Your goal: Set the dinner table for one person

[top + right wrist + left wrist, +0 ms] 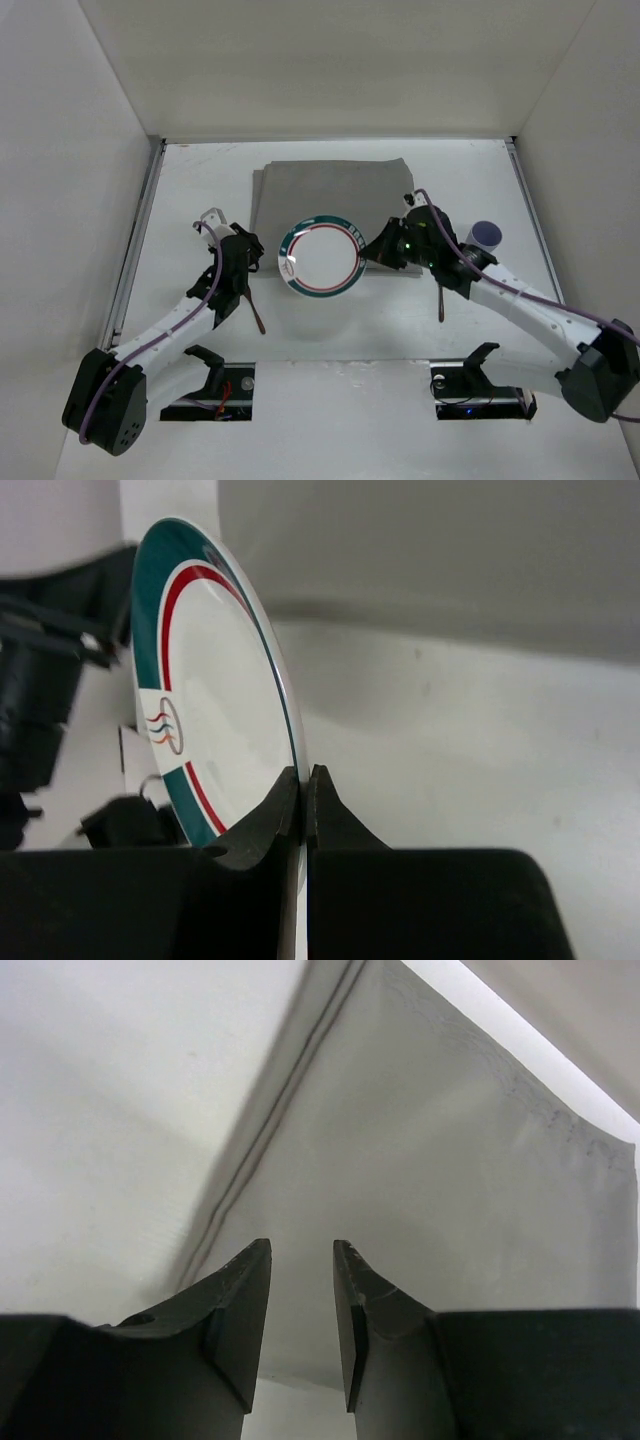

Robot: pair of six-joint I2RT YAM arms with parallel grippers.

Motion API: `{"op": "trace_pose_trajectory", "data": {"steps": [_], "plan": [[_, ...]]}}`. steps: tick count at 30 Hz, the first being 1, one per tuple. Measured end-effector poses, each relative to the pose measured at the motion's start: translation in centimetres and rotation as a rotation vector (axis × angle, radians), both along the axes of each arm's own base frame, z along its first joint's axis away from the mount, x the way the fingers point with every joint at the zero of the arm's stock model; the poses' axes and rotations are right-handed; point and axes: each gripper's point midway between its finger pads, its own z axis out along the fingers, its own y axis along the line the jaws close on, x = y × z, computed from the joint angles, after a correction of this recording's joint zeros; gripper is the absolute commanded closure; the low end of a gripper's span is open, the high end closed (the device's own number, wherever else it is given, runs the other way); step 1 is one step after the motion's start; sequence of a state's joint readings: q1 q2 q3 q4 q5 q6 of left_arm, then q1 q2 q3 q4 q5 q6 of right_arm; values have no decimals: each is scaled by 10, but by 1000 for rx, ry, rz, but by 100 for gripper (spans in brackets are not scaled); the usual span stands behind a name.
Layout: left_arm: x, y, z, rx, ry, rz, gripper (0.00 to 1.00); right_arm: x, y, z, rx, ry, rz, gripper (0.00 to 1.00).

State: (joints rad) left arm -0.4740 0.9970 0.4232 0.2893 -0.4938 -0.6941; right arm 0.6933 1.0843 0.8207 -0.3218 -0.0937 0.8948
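Note:
The grey cloth's middle (337,206) lies outward and below, so I should bring the plate (322,256) down and outward in my right gripper, clear of the cloth's near edge it overhangs, and release it.
A white plate (322,256) with a green and red rim is over the near edge of a grey cloth (330,190) on the white dinner table (200,180). My right gripper (372,252) is shut on the plate's right rim. In the right wrist view its jaws (303,775) pinch the plate (215,700) edge-on. I cannot tell if the plate rests on the cloth or hangs above it. My left gripper (252,243) is open and empty, just left of the plate. In the left wrist view it (302,1250) faces the cloth (420,1160).
A purple cup (486,236) stands to the right of the right arm. One dark utensil (257,310) lies near the left arm and another (441,300) lies under the right arm. White walls close in the table on the left, right and back.

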Motion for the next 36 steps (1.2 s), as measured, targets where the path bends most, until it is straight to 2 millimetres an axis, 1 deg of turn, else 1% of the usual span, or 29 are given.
{"op": "trace_pose_trajectory", "data": {"steps": [2,4,6,7,8,9,11,14,17,22,27,29,34,36], "plan": [[-1,5,-1,3,-5,13,67,30,3,6,28,-38,-28,100],[-2,7,-4,8,-4,18,62,70,-2,3,46,-67,-89,100],[-3,8,-6,9,-5,19,58,107,-10,-8,46,-74,-148,100],[-3,8,-7,11,-5,19,56,126,-15,-17,39,-69,-180,100],[-4,9,-9,11,-5,19,55,141,-18,-26,31,-63,-202,100],[-5,9,-10,11,-6,19,53,153,-21,-35,20,-55,-219,100],[-6,10,-12,10,-10,19,53,170,-22,-53,1,-35,-238,100],[-6,9,-12,5,-20,17,52,182,-17,-73,-10,-11,-238,100],[-4,5,-11,1,-27,9,52,188,-13,-86,-3,9,-239,99],[-3,0,-18,9,-13,-5,52,192,-10,-102,6,38,-253,95],[-3,-1,-17,7,-20,-7,51,195,-12,-113,-2,55,-275,91],[-3,-1,-17,6,-20,-6,51,195,-12,-120,-6,70,-283,86],[-3,-1,-17,5,-22,-7,51,197,-18,-124,-29,66,-312,66],[-3,-1,-17,5,-21,-7,51,197,-22,-126,-49,59,-326,62]]}}
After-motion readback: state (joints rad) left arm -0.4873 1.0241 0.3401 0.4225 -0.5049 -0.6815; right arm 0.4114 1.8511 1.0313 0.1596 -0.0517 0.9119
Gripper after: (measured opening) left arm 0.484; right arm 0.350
